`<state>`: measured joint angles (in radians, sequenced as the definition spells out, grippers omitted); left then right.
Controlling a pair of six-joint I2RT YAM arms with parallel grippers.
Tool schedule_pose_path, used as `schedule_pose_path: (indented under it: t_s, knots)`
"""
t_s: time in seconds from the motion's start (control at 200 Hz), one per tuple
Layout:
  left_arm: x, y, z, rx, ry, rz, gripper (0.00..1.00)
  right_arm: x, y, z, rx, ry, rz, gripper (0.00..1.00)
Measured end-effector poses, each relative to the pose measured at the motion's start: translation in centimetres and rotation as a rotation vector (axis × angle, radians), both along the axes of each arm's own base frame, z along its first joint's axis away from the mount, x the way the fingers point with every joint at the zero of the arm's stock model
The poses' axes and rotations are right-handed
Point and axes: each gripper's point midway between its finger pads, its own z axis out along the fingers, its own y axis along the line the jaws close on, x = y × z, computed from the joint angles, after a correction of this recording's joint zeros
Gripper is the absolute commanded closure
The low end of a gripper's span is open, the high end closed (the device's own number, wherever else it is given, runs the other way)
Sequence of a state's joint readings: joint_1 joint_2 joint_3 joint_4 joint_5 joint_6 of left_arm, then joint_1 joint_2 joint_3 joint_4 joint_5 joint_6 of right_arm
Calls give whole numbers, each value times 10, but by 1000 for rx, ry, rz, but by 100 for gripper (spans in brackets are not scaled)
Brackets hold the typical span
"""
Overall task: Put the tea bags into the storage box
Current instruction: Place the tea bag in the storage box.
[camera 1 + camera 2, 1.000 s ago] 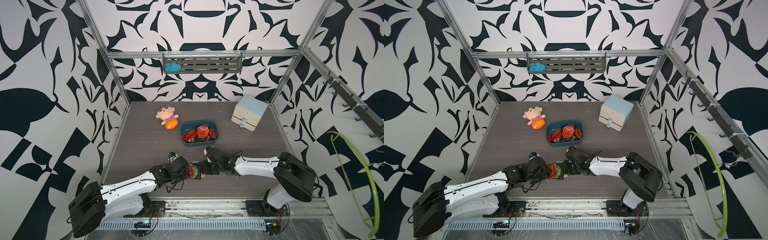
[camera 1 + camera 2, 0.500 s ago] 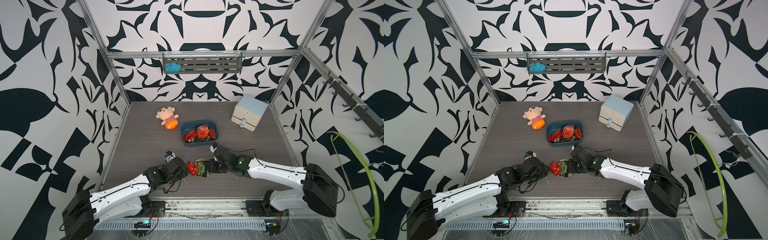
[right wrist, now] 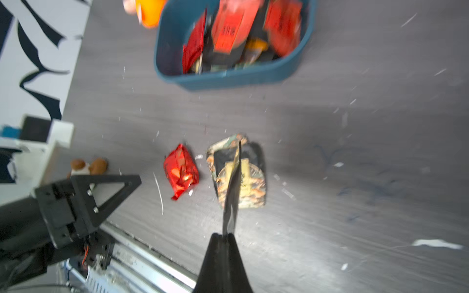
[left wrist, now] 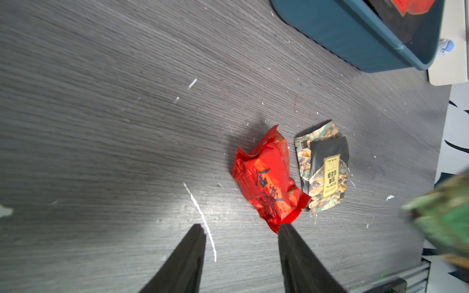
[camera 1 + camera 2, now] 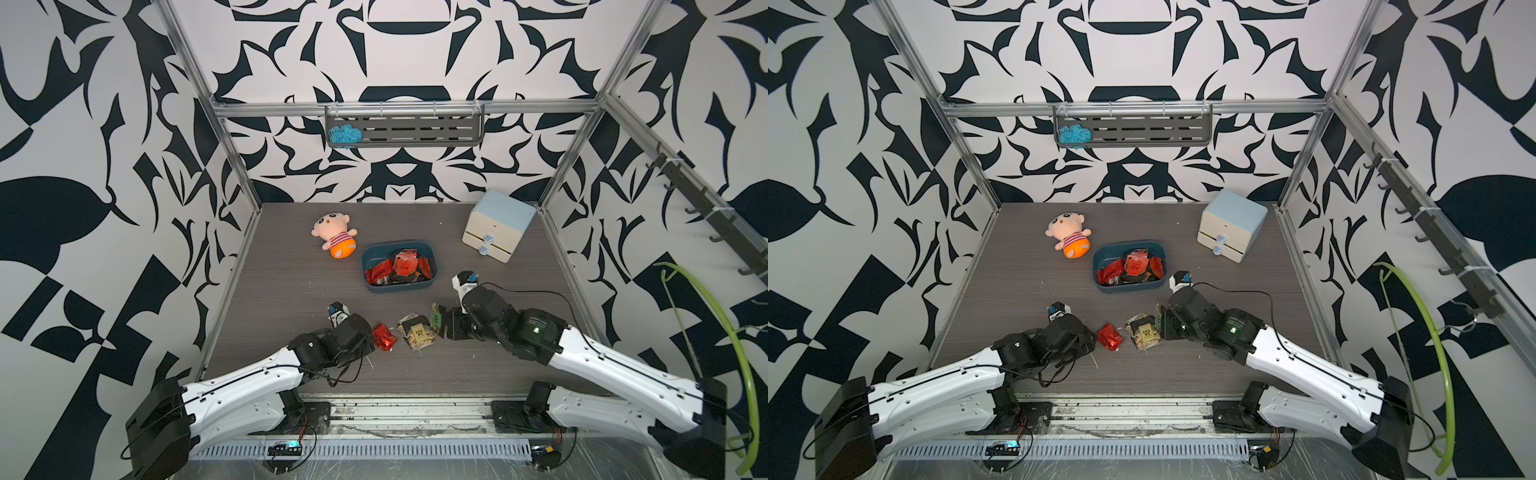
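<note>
The green-labelled tea bag goes outward in my right gripper over the red bags in the open teal storage box next for release there, since the box lies outward.
The teal storage box (image 5: 397, 288) (image 5: 1128, 287) holds several red and black tea bags (image 5: 405, 266). Two tea bags lie on the table in front of it: a crumpled red one (image 5: 384, 337) (image 4: 266, 177) and a black patterned one with a tan label (image 5: 417, 332) (image 4: 322, 172). My left gripper (image 4: 242, 228) (image 5: 363, 338) is open just left of the red bag, with one fingertip (image 4: 285, 228) at the bag's near corner. My right gripper (image 3: 223, 236) (image 5: 446, 326) is shut on a green-labelled tea bag (image 3: 232, 187) (image 5: 436, 320), held edge-on above the patterned bag.
A plush doll (image 5: 334, 237) lies behind and to the left of the box. A cream two-drawer cabinet (image 5: 496, 230) stands at the back right. A wall rack (image 5: 405, 131) holds blue yarn. A thin white strand (image 4: 200, 218) lies between my left fingers.
The right arm has drawn away from the pile, while the left gripper is still right beside the red bag. The right arm swung out to the right with the green-labelled bag. The left gripper backed off left, leaving the red bag on the table.
</note>
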<state>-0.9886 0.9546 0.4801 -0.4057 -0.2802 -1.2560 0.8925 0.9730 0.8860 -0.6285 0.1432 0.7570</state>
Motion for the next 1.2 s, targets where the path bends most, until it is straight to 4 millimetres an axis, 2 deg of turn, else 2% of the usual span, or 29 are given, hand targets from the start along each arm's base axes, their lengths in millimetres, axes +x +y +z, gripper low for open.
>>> schedule_pose_path:
  t_s: [0.19, 0.33, 0.445, 0.62, 0.735, 0.88, 0.995, 1.165, 1.2]
  knots:
    - [3, 13, 0, 49, -24, 31, 44, 40, -36, 34, -45, -81, -127, 100]
    - [7, 24, 8, 67, -69, 60, 42, 79, -41, 42, -36, -62, -168, 100]
    - [9, 34, 13, 85, -98, 82, 41, 114, -24, 34, 2, -3, -145, 100]
    - [12, 47, 21, 98, -134, 108, 39, 165, 29, 19, 89, 71, -49, 100]
    - [15, 53, 26, 96, -158, 125, 39, 191, 56, 14, 139, 82, -5, 100]
    - [17, 57, 31, 90, -184, 132, 39, 207, 75, 0, 170, 108, 30, 100]
    - [18, 58, 33, 91, -195, 127, 39, 212, 82, -18, 177, 148, 46, 100]
    - [18, 58, 33, 93, -195, 125, 39, 211, 75, -42, 158, 201, 28, 100]
    - [18, 59, 33, 95, -193, 125, 39, 210, 70, -46, 153, 209, 19, 97]
